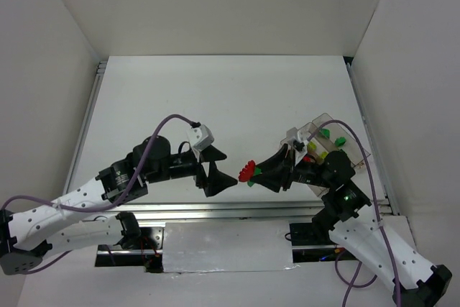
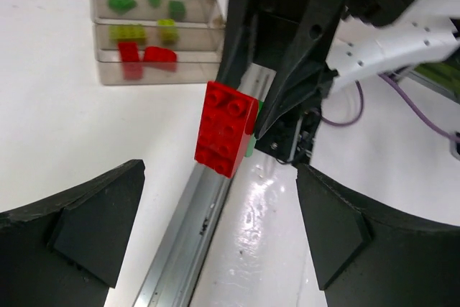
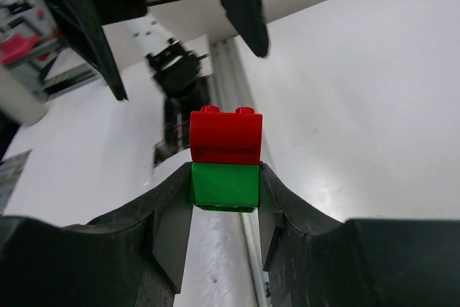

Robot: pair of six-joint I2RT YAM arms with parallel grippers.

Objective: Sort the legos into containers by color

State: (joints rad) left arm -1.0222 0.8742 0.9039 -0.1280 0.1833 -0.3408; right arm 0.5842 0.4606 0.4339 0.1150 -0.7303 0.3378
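Observation:
I will swing my right gripper over the dark green row (image 1: 332,137), turn its fingers down and release, because that row is outward and to its right in the top view.
My right gripper (image 3: 224,195) is shut on a green lego (image 3: 224,185) that has a red lego (image 3: 225,136) stuck on its far end. The pair is held in the air over the table's near edge (image 1: 249,172). My left gripper (image 2: 219,177) faces it, open wide, its fingers either side of and just short of the red lego (image 2: 226,129); nothing is between them. The clear three-compartment container (image 2: 208,37) lies behind at the right (image 1: 357,150). It holds dark green legos (image 2: 121,2), yellow-green legos (image 2: 128,32) and red legos (image 2: 159,55) in separate rows.
A metal rail (image 2: 188,228) runs along the table's near edge under both grippers. White walls (image 1: 65,48) enclose the table on three sides. A purple cable (image 2: 345,116) hangs by the right arm.

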